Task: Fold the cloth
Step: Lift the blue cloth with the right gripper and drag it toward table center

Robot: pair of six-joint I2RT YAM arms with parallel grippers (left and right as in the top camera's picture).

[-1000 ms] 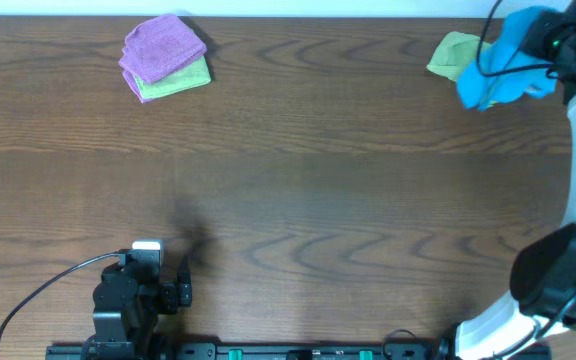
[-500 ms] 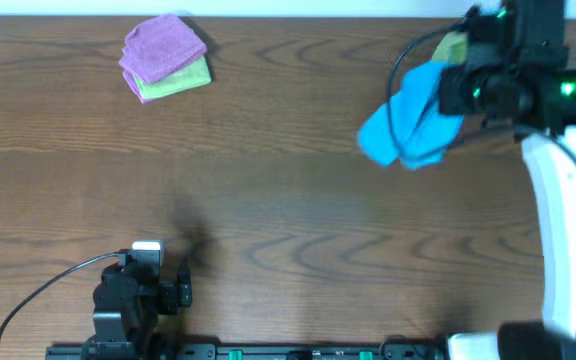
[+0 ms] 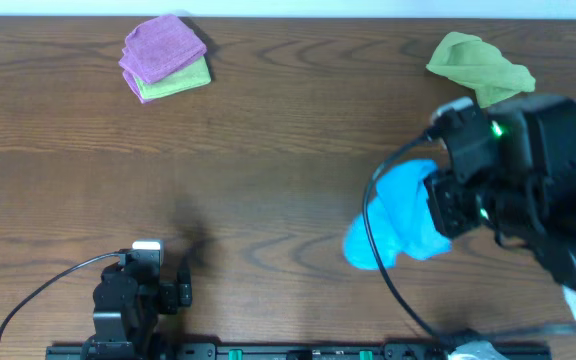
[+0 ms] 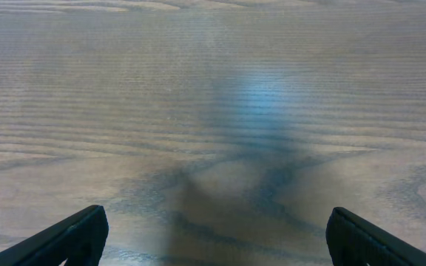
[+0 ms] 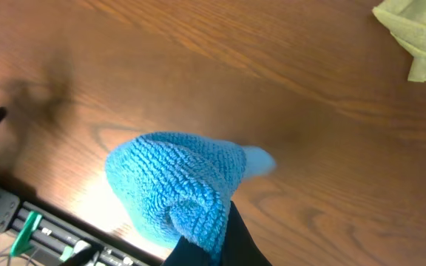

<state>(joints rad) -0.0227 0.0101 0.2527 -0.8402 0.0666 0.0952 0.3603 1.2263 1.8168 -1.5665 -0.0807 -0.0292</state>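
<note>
My right gripper carries the bunched cloth outward and to the gripper's left in the overhead view next, lowers it and releases, since open bare wood lies there.
The sky-blue terry cloth [image 3: 398, 218] hangs bunched from my right gripper [image 3: 443, 208] above the table's right middle. In the right wrist view the cloth [image 5: 176, 181] droops in a rounded bundle, pinched between my right gripper's [image 5: 224, 240] dark jaws at the bottom edge. My left gripper [image 3: 173, 293] rests at the front left of the table, far from the cloth. In the left wrist view its fingertips [image 4: 76, 236] stand wide apart over bare wood, with nothing between them.
A purple cloth [image 3: 163, 47] lies on a lime-green cloth [image 3: 180, 80] at the back left. A crumpled green cloth [image 3: 478, 66] lies at the back right; it also shows in the right wrist view [image 5: 416, 37]. A black cable [image 3: 383, 260] loops by the blue cloth.
My right arm has carried the blue cloth from the back right corner, beside the green cloth, forward and left to above the table's right middle. The left arm has not moved.
</note>
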